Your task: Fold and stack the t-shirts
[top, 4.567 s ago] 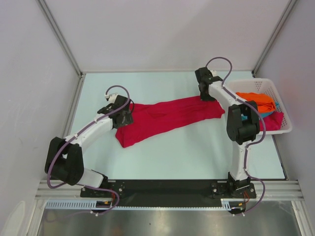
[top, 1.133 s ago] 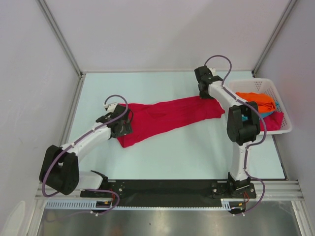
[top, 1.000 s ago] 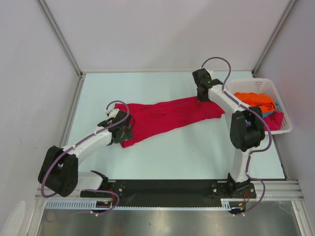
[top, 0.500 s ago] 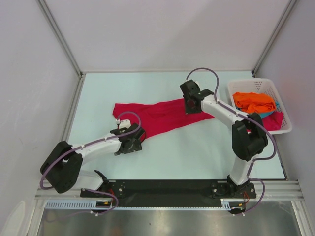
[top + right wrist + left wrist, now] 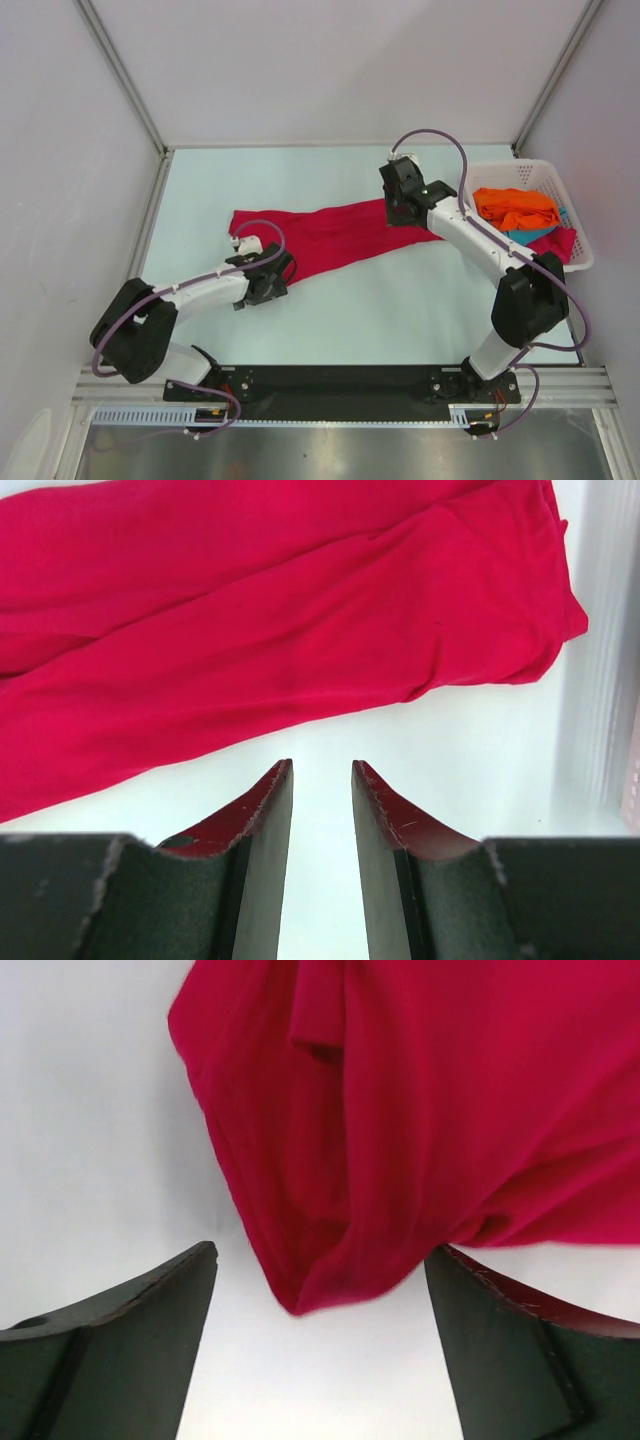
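My left gripper slides outward over the bunched corner of the red t-shirt next and closes on it, since that corner already points between its open fingers.
A crimson red t-shirt lies stretched out across the middle of the table. My left gripper sits low at its near-left corner. In the left wrist view the left gripper is open wide and that folded corner of the red t-shirt points between the fingers, gripped by neither. My right gripper hovers over the shirt's right end. In the right wrist view the right gripper stands open with a narrow gap, bare table showing through it, and the red t-shirt lies just beyond. Orange and teal t-shirts lie in the basket.
The white slatted basket stands at the table's right edge, with more red cloth in its near corner. Its slats show at the right of the right wrist view. Grey walls and metal frame posts enclose the table.
My left gripper has moved nearer and rightward, from the shirt's left edge to its near-left corner. My right gripper has shifted left over the shirt's right end. The shirt's left end lies as before, partly hidden by my left gripper.
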Robot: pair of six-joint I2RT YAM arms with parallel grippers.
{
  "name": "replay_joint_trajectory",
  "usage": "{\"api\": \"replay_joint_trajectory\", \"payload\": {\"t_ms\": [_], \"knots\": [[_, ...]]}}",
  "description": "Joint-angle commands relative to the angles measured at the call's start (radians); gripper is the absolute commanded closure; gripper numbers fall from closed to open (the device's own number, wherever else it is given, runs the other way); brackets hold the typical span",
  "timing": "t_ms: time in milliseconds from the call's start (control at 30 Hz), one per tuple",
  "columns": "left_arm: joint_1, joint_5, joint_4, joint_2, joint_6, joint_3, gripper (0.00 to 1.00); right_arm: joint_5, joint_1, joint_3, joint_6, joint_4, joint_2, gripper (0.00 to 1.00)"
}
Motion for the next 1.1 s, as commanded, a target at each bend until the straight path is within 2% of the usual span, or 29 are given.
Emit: {"api": "replay_joint_trajectory", "payload": {"t_ms": [0, 67, 233, 300, 333, 600, 800, 933, 1067], "knots": [[0.087, 0.062, 0.081, 0.052, 0.032, -0.053, 0.14, 0.021, 0.000, 0.014, -0.015, -0.026, -0.029, 0.64], [0.114, 0.082, 0.102, 0.050, 0.038, -0.051, 0.17, 0.029, 0.002, 0.026, -0.022, -0.042, -0.029, 0.64], [0.140, 0.151, 0.095, 0.008, 0.053, -0.024, 0.35, 0.035, 0.000, 0.062, -0.029, -0.077, -0.039, 0.64], [0.153, 0.174, 0.107, -0.004, 0.066, -0.013, 0.84, 0.035, 0.000, 0.069, -0.029, -0.083, -0.052, 0.64], [0.169, 0.179, 0.101, -0.006, 0.070, -0.008, 0.99, 0.030, -0.001, 0.072, -0.030, -0.086, -0.056, 0.64], [0.286, 0.245, 0.050, -0.104, 0.103, 0.021, 1.00, 0.036, -0.001, 0.111, -0.044, -0.112, -0.099, 0.64], [0.467, 0.272, -0.006, -0.174, 0.179, 0.102, 1.00, 0.013, -0.001, 0.120, -0.044, -0.115, -0.105, 0.64], [0.591, 0.323, -0.016, -0.124, 0.237, 0.195, 1.00, -0.005, 0.005, 0.125, -0.038, -0.115, -0.107, 0.64], [0.659, 0.360, -0.008, -0.024, 0.257, 0.315, 1.00, -0.005, 0.009, 0.129, -0.038, -0.120, -0.118, 0.64]]}}
